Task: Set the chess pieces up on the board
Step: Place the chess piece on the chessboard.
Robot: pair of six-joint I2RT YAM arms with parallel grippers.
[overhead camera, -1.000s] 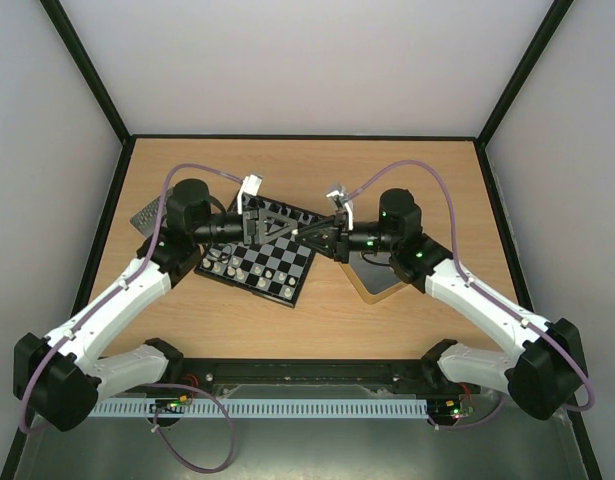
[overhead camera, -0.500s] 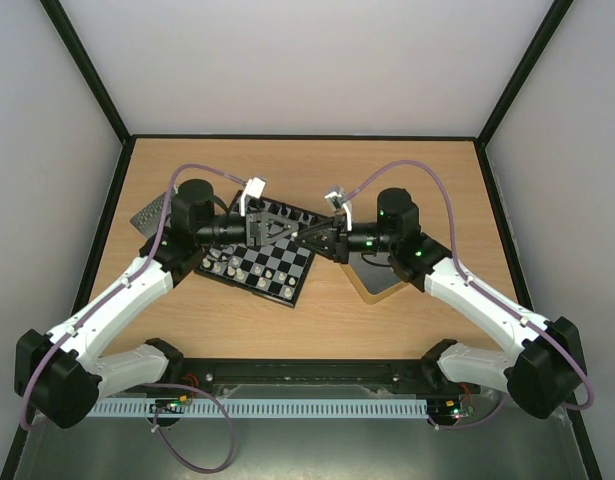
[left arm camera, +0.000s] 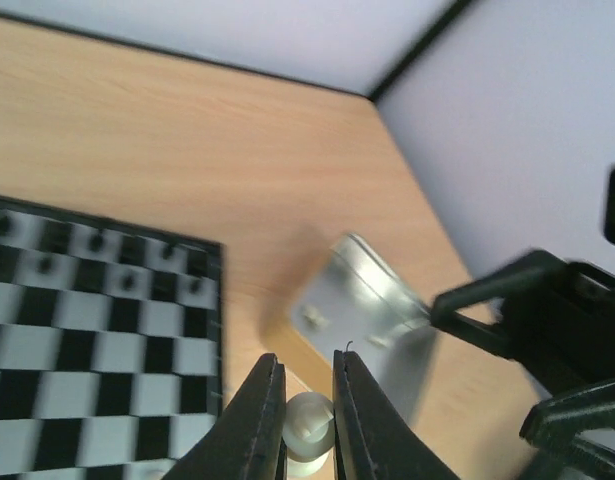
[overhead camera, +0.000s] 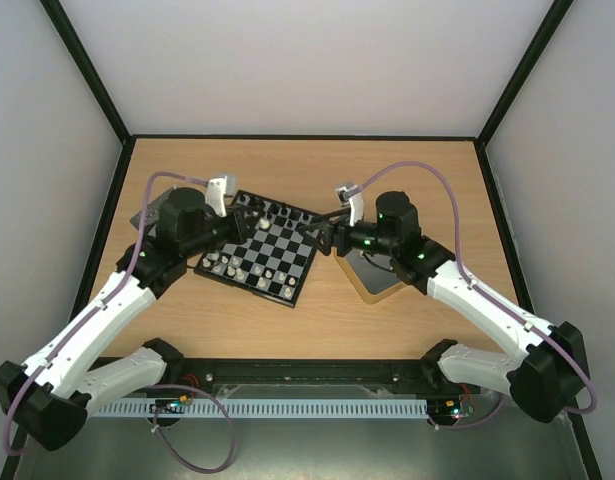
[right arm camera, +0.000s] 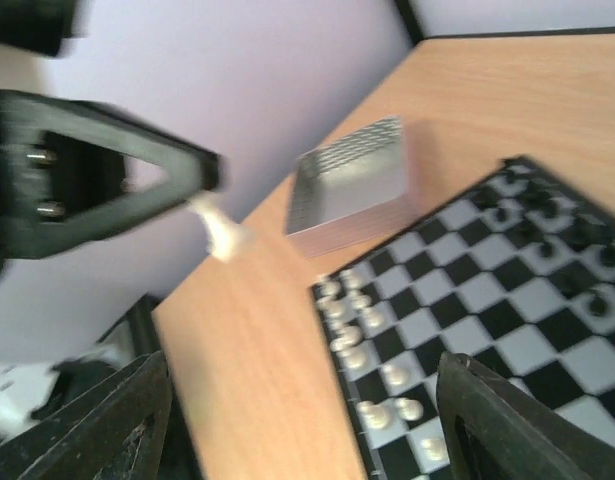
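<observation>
The square at the middle gap in the board's near row [overhead camera: 250, 279] is empty, so my left gripper should next move back and down to release the white chess piece there.
The board [overhead camera: 277, 250] lies tilted at mid-table, with white chess pieces [overhead camera: 227, 265] along its near-left edge and black ones [overhead camera: 282, 212] along the far edge. My left gripper [overhead camera: 252, 220] hangs over the board's far-left corner. In the left wrist view the left gripper [left arm camera: 305, 358] is shut on a small white chess piece [left arm camera: 309, 428], held above the board [left arm camera: 97, 330]. My right gripper [overhead camera: 317, 232] is at the board's right edge. In the right wrist view the right gripper [right arm camera: 302, 370] stands wide open and empty over the board [right arm camera: 487, 320].
A silver metal tray [overhead camera: 144, 215] sits left of the board, half under my left arm. A second tray [overhead camera: 375, 280] on a wooden base lies right of the board, below my right wrist. Black-framed walls close in the table.
The two grippers were tip to tip over the board's far side. The right jaws have opened wide and drawn back slightly. The left arm has swung back leftward holding the white piece.
</observation>
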